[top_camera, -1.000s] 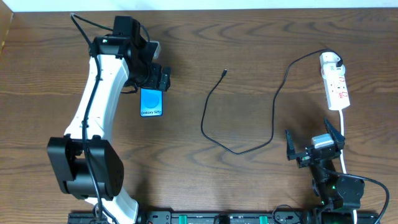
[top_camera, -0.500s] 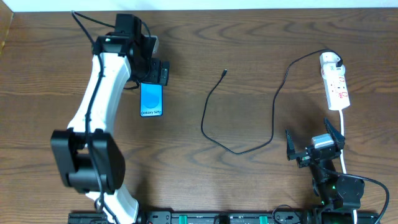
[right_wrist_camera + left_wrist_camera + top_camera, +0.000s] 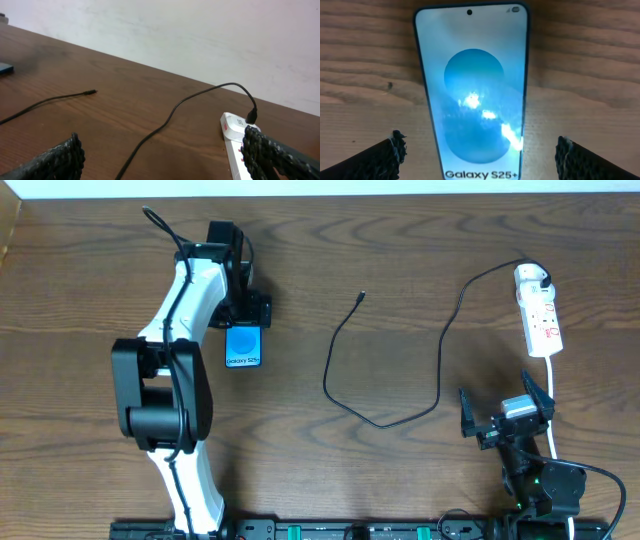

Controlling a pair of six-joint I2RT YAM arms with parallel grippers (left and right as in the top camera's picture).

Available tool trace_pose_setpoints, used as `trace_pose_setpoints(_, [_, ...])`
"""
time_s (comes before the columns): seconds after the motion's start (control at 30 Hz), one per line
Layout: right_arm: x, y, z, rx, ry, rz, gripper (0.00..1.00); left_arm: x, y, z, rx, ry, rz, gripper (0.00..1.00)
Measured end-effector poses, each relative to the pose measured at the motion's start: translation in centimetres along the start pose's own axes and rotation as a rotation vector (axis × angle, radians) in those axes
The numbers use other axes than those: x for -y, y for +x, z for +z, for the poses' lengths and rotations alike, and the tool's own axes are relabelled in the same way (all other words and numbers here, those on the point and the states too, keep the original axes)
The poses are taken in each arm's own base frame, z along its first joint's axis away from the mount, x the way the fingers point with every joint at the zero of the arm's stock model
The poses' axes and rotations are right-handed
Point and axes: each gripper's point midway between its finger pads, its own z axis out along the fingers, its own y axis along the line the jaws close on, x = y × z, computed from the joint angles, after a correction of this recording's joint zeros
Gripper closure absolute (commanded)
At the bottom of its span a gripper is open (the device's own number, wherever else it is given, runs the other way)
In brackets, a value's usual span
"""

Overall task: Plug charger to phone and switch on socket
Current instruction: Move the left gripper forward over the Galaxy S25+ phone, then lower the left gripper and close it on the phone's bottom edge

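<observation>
My left gripper should next go down over the middle of the phone (image 3: 244, 345) (image 3: 474, 104) and close its fingers on both long edges of the phone, because the fingers are already open on either side.
The phone (image 3: 244, 345) lies flat on the table with its blue screen lit; in the left wrist view (image 3: 475, 90) "Galaxy S25+" shows at its near end. My left gripper (image 3: 247, 310) is open at the phone's far end, its fingers (image 3: 479, 157) on either side of the phone without touching it. The charger cable (image 3: 385, 420) curves across the middle, its small black tip (image 3: 361, 296) free on the wood, its black plug (image 3: 531, 276) in the socket strip (image 3: 541, 315). My right gripper (image 3: 505, 415) is open and empty near the front right; the strip also shows in the right wrist view (image 3: 235, 145).
The strip's white cord (image 3: 552, 405) runs down the right side past my right gripper. The table's far edge meets a white wall (image 3: 200, 35). A black rail (image 3: 330, 530) lines the front edge.
My left arm has swung its elbow right and the gripper has turned and settled over the phone's far end. The phone, cable and right arm have not moved.
</observation>
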Motion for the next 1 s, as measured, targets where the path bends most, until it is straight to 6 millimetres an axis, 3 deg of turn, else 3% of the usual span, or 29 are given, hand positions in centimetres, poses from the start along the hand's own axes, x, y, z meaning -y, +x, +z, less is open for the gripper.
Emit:
trace_pose_setpoints(0.57, [0.0, 0.0, 0.0, 0.0, 0.0, 0.0, 0.01, -0.2, -0.5, 3.4, -0.021, -0.004, -0.062, 0.03])
trace_pose_setpoints(1.0, [0.0, 0.0, 0.0, 0.0, 0.0, 0.0, 0.01, -0.2, -0.8, 3.7, -0.01, -0.003, -0.09, 0.04])
